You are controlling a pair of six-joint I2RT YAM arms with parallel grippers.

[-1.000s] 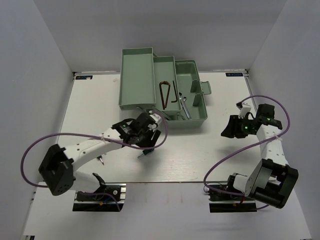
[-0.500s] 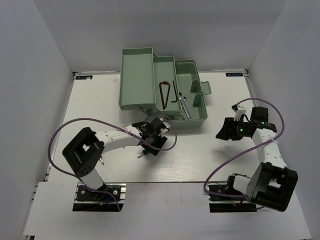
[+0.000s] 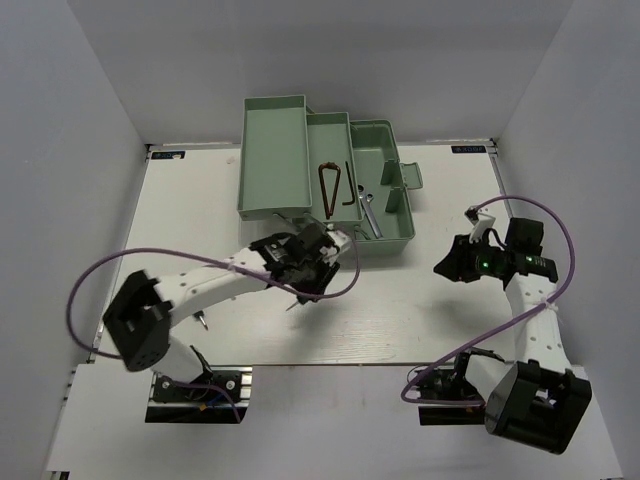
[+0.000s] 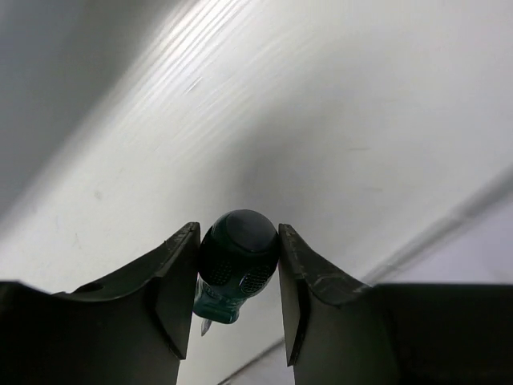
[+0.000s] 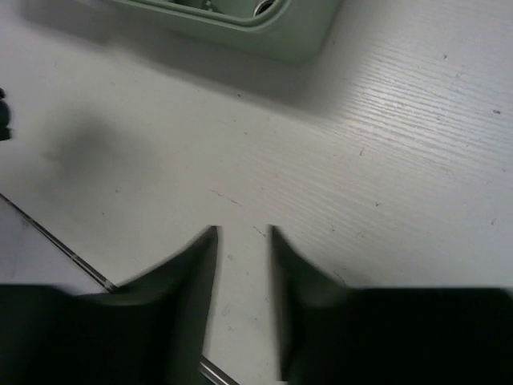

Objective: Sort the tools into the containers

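I will lift my left gripper outward and to the left in the top view, over the toolbox's top tray, and release the screwdriver (image 3: pixel 297 297), because that tray is empty.
My left gripper (image 3: pixel 308 272) is shut on a stubby green-handled screwdriver (image 3: pixel 297 297), just in front of the mint-green toolbox (image 3: pixel 272 150). In the left wrist view the screwdriver's handle (image 4: pixel 239 255) sits between the fingers, at my left gripper (image 4: pixel 239 233), tip pointing down over the table. The toolbox's middle tray (image 3: pixel 328 128) holds reddish-brown hex keys (image 3: pixel 328 188) and a dark hex key (image 3: pixel 349 186). A silver wrench (image 3: pixel 368 213) lies in the lower box (image 3: pixel 388 140). My right gripper (image 3: pixel 447 264) hovers right of the toolbox, slightly open and empty (image 5: pixel 243 241).
A small latch sticks out to the toolbox's right. A corner of the toolbox (image 5: pixel 272 36) shows at the top of the right wrist view. The left arm's purple cable (image 3: pixel 150 258) loops over the table's left side.
The left arm has swung and the gripper has shifted slightly toward the toolbox with the screwdriver. The right gripper has drifted a little left.
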